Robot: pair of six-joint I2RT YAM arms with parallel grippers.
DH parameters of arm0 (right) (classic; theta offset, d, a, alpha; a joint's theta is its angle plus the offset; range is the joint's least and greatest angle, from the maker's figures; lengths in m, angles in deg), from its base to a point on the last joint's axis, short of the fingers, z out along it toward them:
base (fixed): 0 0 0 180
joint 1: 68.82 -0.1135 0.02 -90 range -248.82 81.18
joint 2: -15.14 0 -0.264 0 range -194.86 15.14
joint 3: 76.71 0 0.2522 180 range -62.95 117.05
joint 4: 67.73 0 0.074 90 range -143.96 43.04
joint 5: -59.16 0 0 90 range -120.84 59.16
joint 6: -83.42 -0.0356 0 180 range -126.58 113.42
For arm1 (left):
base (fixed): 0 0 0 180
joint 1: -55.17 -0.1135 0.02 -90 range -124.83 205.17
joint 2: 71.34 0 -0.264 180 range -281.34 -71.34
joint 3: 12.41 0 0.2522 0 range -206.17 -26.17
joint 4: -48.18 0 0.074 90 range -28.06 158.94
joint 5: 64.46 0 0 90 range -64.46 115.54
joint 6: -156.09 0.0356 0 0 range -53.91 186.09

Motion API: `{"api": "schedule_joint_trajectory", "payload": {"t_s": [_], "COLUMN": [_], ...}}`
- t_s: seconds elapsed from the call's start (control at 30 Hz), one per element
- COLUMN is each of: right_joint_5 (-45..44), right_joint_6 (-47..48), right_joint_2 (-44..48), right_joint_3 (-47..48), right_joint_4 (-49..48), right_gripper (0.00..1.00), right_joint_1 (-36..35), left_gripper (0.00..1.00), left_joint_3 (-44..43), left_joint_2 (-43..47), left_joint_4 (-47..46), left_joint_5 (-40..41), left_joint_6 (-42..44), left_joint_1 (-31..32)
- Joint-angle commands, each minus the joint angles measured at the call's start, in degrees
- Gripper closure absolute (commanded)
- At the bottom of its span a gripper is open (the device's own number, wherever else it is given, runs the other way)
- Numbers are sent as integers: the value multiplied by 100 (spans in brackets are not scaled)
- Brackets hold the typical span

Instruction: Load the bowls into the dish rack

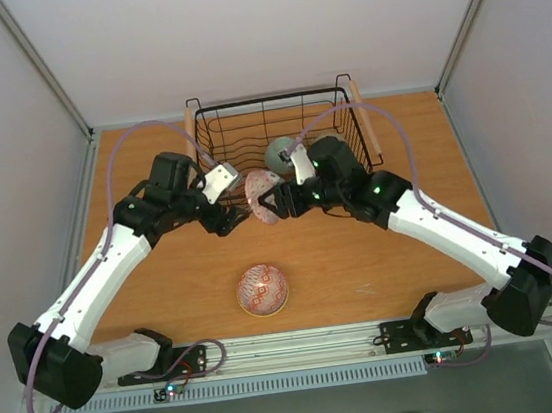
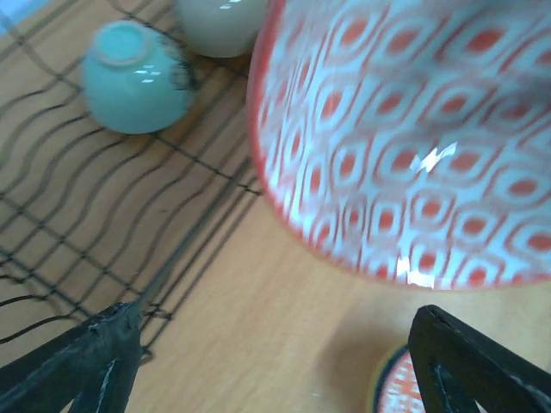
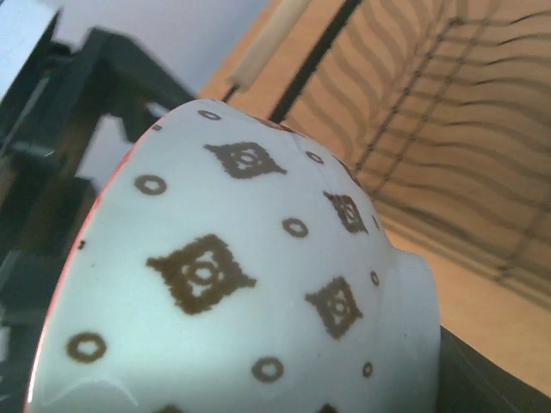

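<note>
The free bottom of the dish rack by the green bowl [image 1: 280,153] is below and outward, so next I should swing my right gripper outward, turn it, lower it and let go of the red-and-white bowl.
A red-and-white patterned bowl [image 1: 263,196] is held tilted on its edge just in front of the dish rack [image 1: 263,97]. My right gripper [image 1: 274,205] is shut on it; its white outside with brown diamonds [image 3: 241,275] fills the right wrist view and hides the fingers. My left gripper [image 1: 229,218] is open and empty, facing the bowl's inside [image 2: 413,129] from the left, its jaws wide apart [image 2: 275,314]. A pale green bowl [image 1: 280,153] and a beige bowl [image 1: 324,140] lie in the rack. A second red-and-white bowl [image 1: 262,290] sits on the table nearer the front.
The rack is a black wire basket with wooden rod handles [image 1: 189,126] at the back centre of the wooden table [image 1: 164,281]. In the left wrist view the green bowl [image 2: 133,77] lies upturned on the rack's wire floor [image 2: 77,224]. White walls enclose the table.
</note>
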Motion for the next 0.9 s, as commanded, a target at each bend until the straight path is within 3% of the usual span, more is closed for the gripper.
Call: {"api": "schedule_joint_trajectory", "payload": {"t_s": [0.0,0.2,0.43,0.87], "right_joint_5": [-1973,-3531,-4812,-4902], "right_joint_6": [900,1456,1963,2234], "right_joint_2": [-684,-2320,-3788,-5443], "right_joint_3": [1233,3107,4552,6323], "right_joint_4": [1812,3032,3878,5471], "right_gripper": [99,99,99,99], "right_joint_1": [32,37,31,79], "left_gripper": [14,14,14,14], "left_joint_3": [219,299,307,307], "left_joint_2": [267,304,296,302], "left_joint_4": [-935,-1079,-1017,-1020], "left_joint_5": [1315,1479,1162,1130], "left_joint_6": [-330,-371,-295,-292], "left_joint_1": [-19,-51,-63,-64]}}
